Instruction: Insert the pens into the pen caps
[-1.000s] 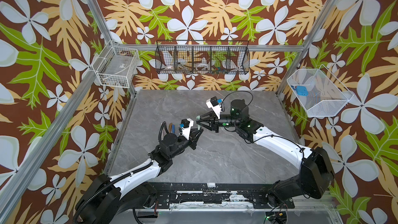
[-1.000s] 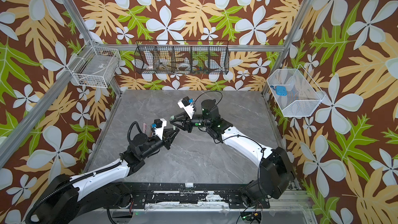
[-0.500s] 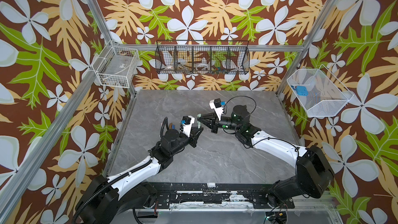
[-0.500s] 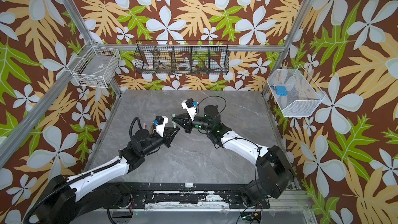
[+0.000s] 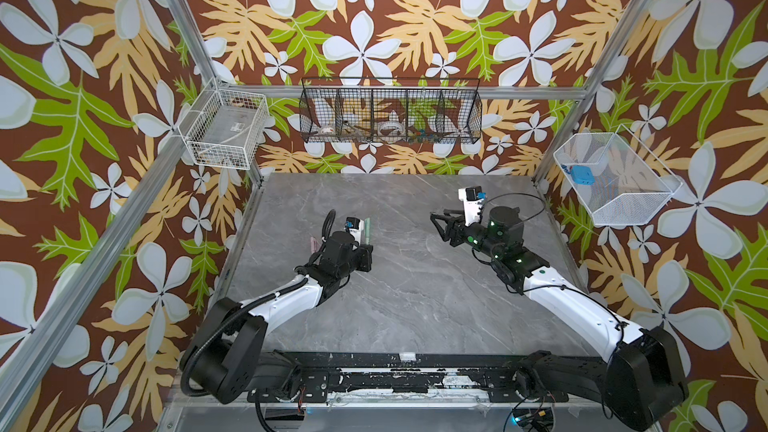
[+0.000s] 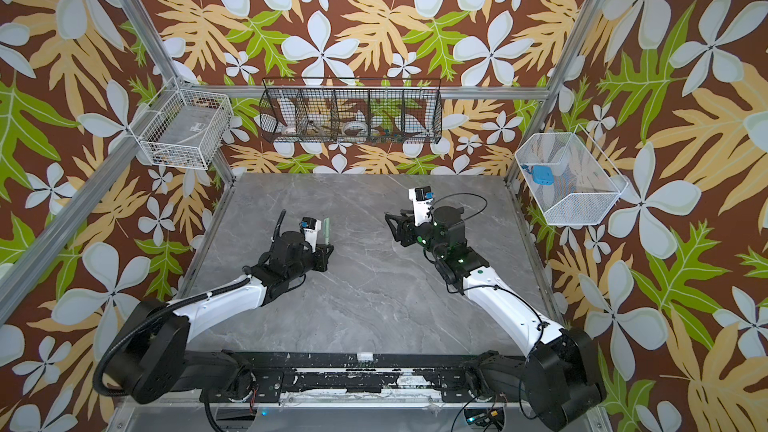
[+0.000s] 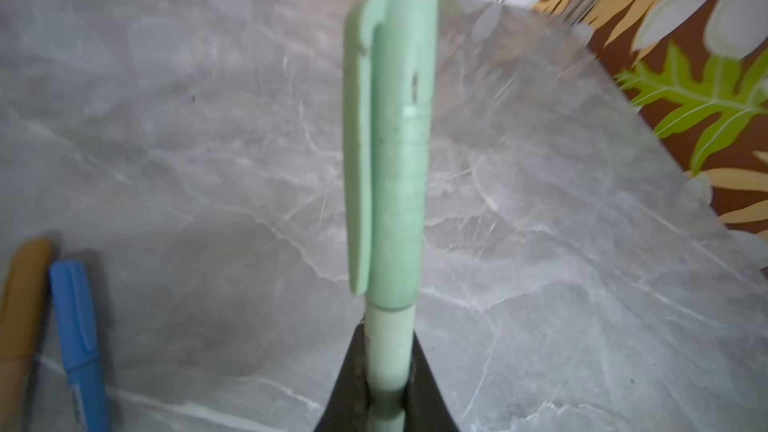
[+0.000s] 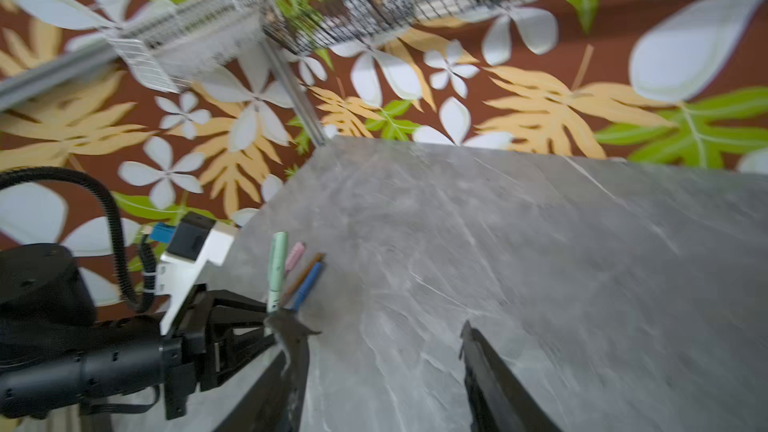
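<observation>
I should next move my left gripper down to the bare tabletop below it, beside the blue pen, and let go of the pale body, because the cap is already on.
My left gripper is shut on the pale body of the grey-green pen, which stands upright over the table's left side. A light green pen cap sits on the pen's upper end. The same pen shows in the right wrist view. My right gripper hangs open and empty on the right, well apart from the pen; its fingertips stand wide. A brown pen and a blue pen lie side by side on the table close to the left gripper. A pink pen lies beside them.
The grey marble table is walled on three sides. A black wire basket hangs on the back wall. One white wire basket hangs at the left and another at the right.
The two grippers met at the table's middle before. My right gripper has opened and drawn back to the right. My left arm has swung left with the capped green pen.
</observation>
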Robot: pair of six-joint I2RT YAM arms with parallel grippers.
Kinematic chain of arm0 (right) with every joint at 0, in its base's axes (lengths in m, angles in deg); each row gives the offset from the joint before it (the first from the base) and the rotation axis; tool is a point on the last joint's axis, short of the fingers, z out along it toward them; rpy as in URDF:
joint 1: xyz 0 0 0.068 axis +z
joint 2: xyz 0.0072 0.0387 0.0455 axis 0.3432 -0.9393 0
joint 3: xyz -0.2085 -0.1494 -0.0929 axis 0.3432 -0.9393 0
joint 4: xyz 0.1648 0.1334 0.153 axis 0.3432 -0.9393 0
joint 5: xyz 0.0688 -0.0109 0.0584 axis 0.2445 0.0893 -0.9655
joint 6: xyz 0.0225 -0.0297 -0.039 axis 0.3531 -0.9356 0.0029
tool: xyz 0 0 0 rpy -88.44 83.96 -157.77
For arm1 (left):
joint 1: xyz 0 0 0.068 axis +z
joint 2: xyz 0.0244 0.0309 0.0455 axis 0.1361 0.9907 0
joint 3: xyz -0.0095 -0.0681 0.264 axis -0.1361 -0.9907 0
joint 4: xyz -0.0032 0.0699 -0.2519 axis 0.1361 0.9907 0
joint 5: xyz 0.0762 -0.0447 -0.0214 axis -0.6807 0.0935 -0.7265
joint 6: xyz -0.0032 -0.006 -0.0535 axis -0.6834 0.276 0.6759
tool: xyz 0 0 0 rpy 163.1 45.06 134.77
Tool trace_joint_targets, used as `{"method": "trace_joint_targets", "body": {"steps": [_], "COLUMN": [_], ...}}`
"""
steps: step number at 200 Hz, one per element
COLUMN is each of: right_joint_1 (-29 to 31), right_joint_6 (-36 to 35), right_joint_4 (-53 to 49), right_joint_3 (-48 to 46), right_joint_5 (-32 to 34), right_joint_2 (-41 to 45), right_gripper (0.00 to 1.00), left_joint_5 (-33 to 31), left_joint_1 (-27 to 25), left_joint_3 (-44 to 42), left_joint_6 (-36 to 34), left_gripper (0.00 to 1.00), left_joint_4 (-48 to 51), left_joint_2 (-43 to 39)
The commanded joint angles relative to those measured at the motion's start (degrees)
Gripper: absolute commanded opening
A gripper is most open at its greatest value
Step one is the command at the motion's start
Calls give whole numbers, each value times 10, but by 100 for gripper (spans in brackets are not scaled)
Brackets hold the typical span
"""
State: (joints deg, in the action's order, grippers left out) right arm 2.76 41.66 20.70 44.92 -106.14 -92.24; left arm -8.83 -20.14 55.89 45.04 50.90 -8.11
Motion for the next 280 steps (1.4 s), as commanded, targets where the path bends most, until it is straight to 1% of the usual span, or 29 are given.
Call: {"method": "trace_joint_targets", "body": {"steps": [1,18,41,66,78,92,100,117,129,141,158,167,180,193,202,207,213,224,227,231,238,247,256,267,280], "right_joint_1": [-5,-15,-47,-84,-94,-99,-102,-107,-109,-111,-112,-112,-112,-112,-112,-112,-112,-114,-116,-119,-127,-135,-139,-148,-162], "right_joint_6": [1,1,11,21,18,13,11,9,7,4,-3,-13,-28,-40,-54,-62,-76,-95,-102,-110,-120,-133,-149,-173,-174], "right_joint_4": [-53,-62,-60,-55,-62,-73,-75,-78,-81,-83,-84,-88,-96,-102,-88,-73,-49,21,40,66,98,141,187,263,322], "right_joint_3": [-7,-23,-53,-81,-89,-93,-96,-103,-103,-103,-104,-102,-102,-100,-111,-121,-139,-177,-191,-204,-222,-239,-259,-284,-299], "right_joint_5": [69,80,83,69,72,83,88,100,107,114,127,141,183,243,285,308,343,403,416,428,438,444,449,433,409], "right_joint_2": [-7,-3,13,35,46,54,59,63,64,65,70,73,76,77,80,83,86,91,90,89,83,71,56,31,3], "right_gripper": [59,60,60,60,60,61,62,64,64,65,65,66,68,71,74,77,82,98,100,100,100,100,100,99,99], "left_joint_5": [-25,-26,-26,-21,-24,-28,-32,-32,-38,-49,-68,-84,-122,-184,-233,-256,-283,-335,-346,-364,-403,-436,-428,-407,-404], "left_joint_1": [5,10,12,12,12,12,12,12,12,12,12,12,12,12,13,15,18,27,31,35,45,70,104,143,168], "left_joint_3": [41,72,105,119,122,122,122,119,118,116,116,113,105,83,61,44,20,-32,-47,-72,-112,-144,-168,-198,-238], "left_joint_6": [6,4,0,1,3,3,3,3,3,5,5,5,7,4,-3,-14,-27,-60,-74,-91,-111,-117,-122,-136,-147], "left_gripper": [0,0,0,0,9,26,32,50,60,69,76,78,82,84,89,91,99,100,100,100,100,100,100,100,100], "left_joint_4": [66,99,127,134,136,140,142,143,144,144,145,144,140,124,98,79,50,-21,-46,-83,-144,-178,-198,-234,-288], "left_joint_2": [46,91,147,180,185,182,179,169,162,154,140,129,96,43,-7,-29,-65,-126,-140,-160,-190,-222,-247,-262,-262]}}
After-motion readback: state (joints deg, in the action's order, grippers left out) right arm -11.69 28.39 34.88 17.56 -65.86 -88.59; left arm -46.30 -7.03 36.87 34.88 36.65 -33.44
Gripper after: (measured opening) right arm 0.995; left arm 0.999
